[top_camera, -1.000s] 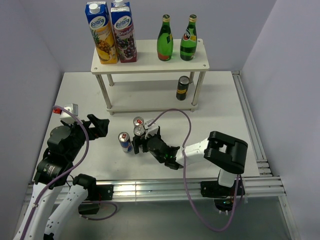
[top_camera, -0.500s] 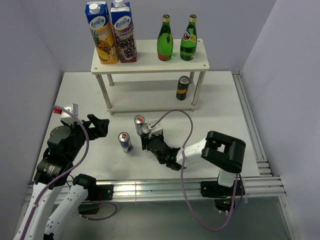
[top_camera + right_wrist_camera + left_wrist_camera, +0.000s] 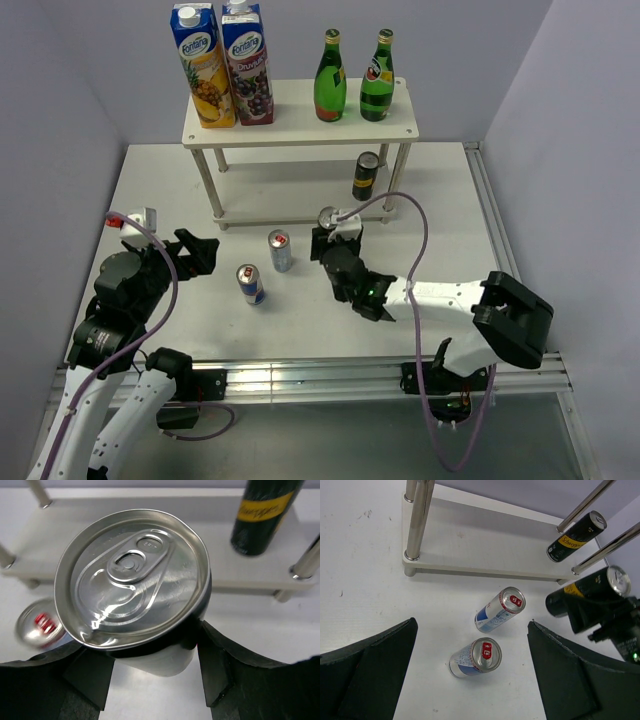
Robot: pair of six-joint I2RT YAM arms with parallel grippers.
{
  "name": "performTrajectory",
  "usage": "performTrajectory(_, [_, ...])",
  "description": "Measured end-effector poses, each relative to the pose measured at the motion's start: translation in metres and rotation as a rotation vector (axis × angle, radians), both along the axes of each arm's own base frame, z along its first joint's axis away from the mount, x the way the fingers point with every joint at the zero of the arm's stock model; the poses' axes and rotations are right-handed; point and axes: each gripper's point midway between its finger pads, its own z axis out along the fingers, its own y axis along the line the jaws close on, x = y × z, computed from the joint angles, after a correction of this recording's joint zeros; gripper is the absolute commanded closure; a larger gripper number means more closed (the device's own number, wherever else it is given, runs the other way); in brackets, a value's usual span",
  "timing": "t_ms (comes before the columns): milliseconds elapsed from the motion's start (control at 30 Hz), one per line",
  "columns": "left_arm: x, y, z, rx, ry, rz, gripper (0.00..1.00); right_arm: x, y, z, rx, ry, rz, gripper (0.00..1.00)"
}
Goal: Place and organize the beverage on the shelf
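My right gripper holds the can and should next move outward over the board and let go of the can on the shelf's lower level. That level is bare beside the standing black can.
My right gripper [image 3: 334, 238] is shut on a black can with a silver top [image 3: 328, 215], holding it upright just in front of the shelf's lower board [image 3: 300, 206]. In the right wrist view both fingers [image 3: 216, 672] press the sides of the held can [image 3: 132, 575]. Two silver-and-blue cans with red tabs [image 3: 280, 250] [image 3: 250, 284] stand on the table to its left. A black can with a yellow label [image 3: 366, 176] stands on the lower tier. My left gripper [image 3: 196, 250] is open, left of the two cans [image 3: 500, 609] [image 3: 476, 657], touching nothing.
On the shelf's top board [image 3: 300, 125] stand two juice cartons [image 3: 205, 65] [image 3: 248, 62] and two green bottles [image 3: 330, 78] [image 3: 377, 78]. Thin metal legs [image 3: 393, 180] frame the lower tier. A rail runs along the table's right edge [image 3: 500, 250].
The right gripper closed on the black can beside the two red-tab cans, then carried it right and back toward the shelf's lower tier. The left arm has not moved.
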Motion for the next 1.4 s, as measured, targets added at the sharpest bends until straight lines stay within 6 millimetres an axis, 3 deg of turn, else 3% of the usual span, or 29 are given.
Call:
performTrajectory(267, [-0.002,0.001,0.003,-0.004,-0.013,-0.001,0.01,0.082,-0.037,0.015,0.012,0.002,-0.148,1.0])
performTrajectory(567, [-0.002,0.0,0.003,-0.004,-0.013,-0.001,0.01,0.152,-0.012,0.007,-0.02,0.02,-0.143,1.0])
performTrajectory(833, [-0.002,0.0,0.003,-0.004,-0.012,-0.002,0.01,0.186,-0.012,-0.024,-0.043,0.074,-0.193,1.0])
performTrajectory(1033, [-0.002,0.0,0.002,-0.004,-0.011,-0.002,0.01,0.198,-0.02,-0.027,-0.013,0.071,-0.239,1.0])
performTrajectory(1067, [-0.002,0.0,0.001,-0.003,-0.009,-0.002,0.01,0.198,-0.02,-0.026,-0.011,0.071,-0.241,0.97])
performTrajectory(1100, [-0.002,0.0,0.0,-0.002,-0.007,-0.002,0.01,0.198,-0.021,-0.027,-0.01,0.072,-0.242,0.84])
performTrajectory(1133, [-0.002,0.0,0.0,-0.002,-0.006,-0.003,0.01,0.198,-0.02,-0.027,-0.008,0.072,-0.242,0.66])
performTrajectory(1167, [-0.002,0.0,-0.001,-0.002,-0.005,-0.003,0.01,0.198,-0.02,-0.027,-0.006,0.072,-0.242,0.37])
performTrajectory(1233, [-0.002,0.0,-0.002,-0.001,-0.002,-0.003,0.01,0.198,-0.02,-0.027,-0.001,0.072,-0.242,0.12])
performTrajectory(1333, [-0.002,0.0,-0.002,-0.001,-0.003,-0.003,0.01,0.198,-0.017,-0.025,0.018,0.068,-0.234,0.0])
performTrajectory(1400, [-0.002,0.0,-0.002,-0.001,-0.003,-0.003,0.01,0.197,-0.016,-0.024,0.023,0.067,-0.225,0.0])
